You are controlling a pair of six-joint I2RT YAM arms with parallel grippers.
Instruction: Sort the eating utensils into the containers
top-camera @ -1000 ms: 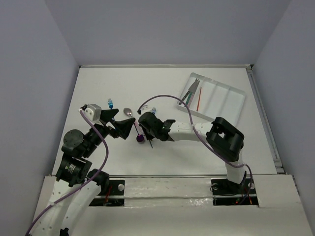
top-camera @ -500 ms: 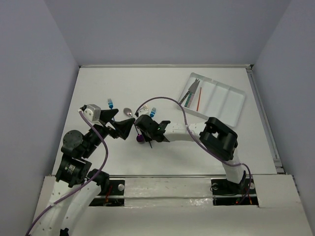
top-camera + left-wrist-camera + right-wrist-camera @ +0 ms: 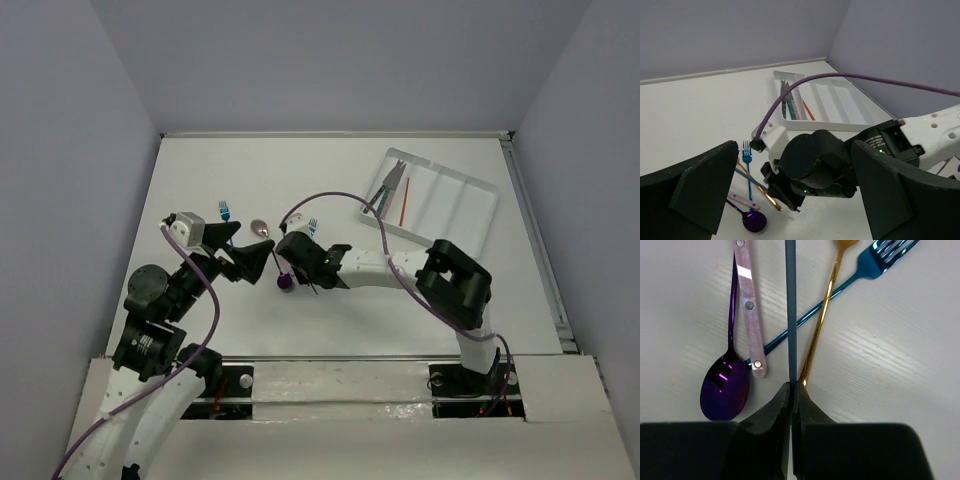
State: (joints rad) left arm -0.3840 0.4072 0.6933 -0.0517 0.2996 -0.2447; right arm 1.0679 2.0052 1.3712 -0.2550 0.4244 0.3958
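Observation:
A red utensil that is similarly thin lies in the white tray. So my right gripper needs to go up off the pile first and then down and outward into its slot [image 3: 409,200].
My right gripper [image 3: 791,386] is shut on the middle part of a thin grey-blue chopstick [image 3: 790,315], low over a crossed pile in the middle of the table. The pile holds a purple spoon [image 3: 725,390], a pink riveted handle [image 3: 750,310], a gold utensil [image 3: 822,315] and a blue fork [image 3: 880,257]. In the top view the right gripper [image 3: 290,264] is at this pile, above the purple spoon [image 3: 287,282]. My left gripper [image 3: 262,262] is open and empty just left of it. The white tray [image 3: 470,205] lies far right, holding knives [image 3: 392,182] and a red chopstick [image 3: 404,205].
A second blue fork [image 3: 224,210] and a silver spoon [image 3: 260,229] lie left of the pile. The left wrist view shows the right gripper's black body [image 3: 815,165] between my wide-open left fingers [image 3: 695,195], and the tray [image 3: 840,100] behind. Walls enclose the table.
The right gripper shifted slightly left and then back right over the pile, staying low. The left arm has not moved.

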